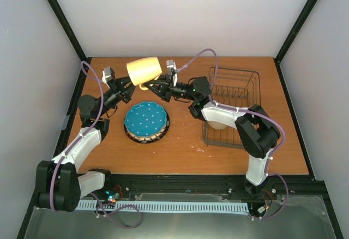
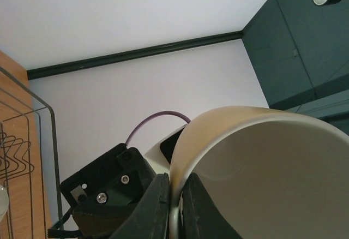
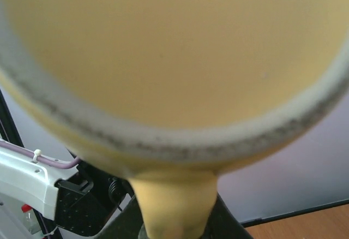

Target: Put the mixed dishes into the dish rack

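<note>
My right gripper will swing over the empty rack spot by the cream bowl (image 1: 217, 123), to the right and back from it, turn fingers downward, lower and release.
The yellow mug (image 1: 144, 70) hangs in the air over the back of the table, held between both arms. My left gripper (image 1: 128, 84) is shut on its rim; in the left wrist view the fingers (image 2: 158, 201) pinch the mug wall (image 2: 262, 173) from both sides. My right gripper (image 1: 151, 88) is shut on the mug's handle (image 3: 174, 206), with the mug's base (image 3: 174, 48) filling that view. The teal dotted plate (image 1: 145, 118) tops a stack of plates on the table. The dish rack (image 1: 244, 89) stands at the right, with a cream bowl (image 1: 217, 123) in its near part.
The rack's wire edge (image 2: 52, 141) shows at the left of the left wrist view. The right arm's elbow (image 1: 262, 132) reaches over the rack's near right corner. Bare wood lies in front of the plate stack.
</note>
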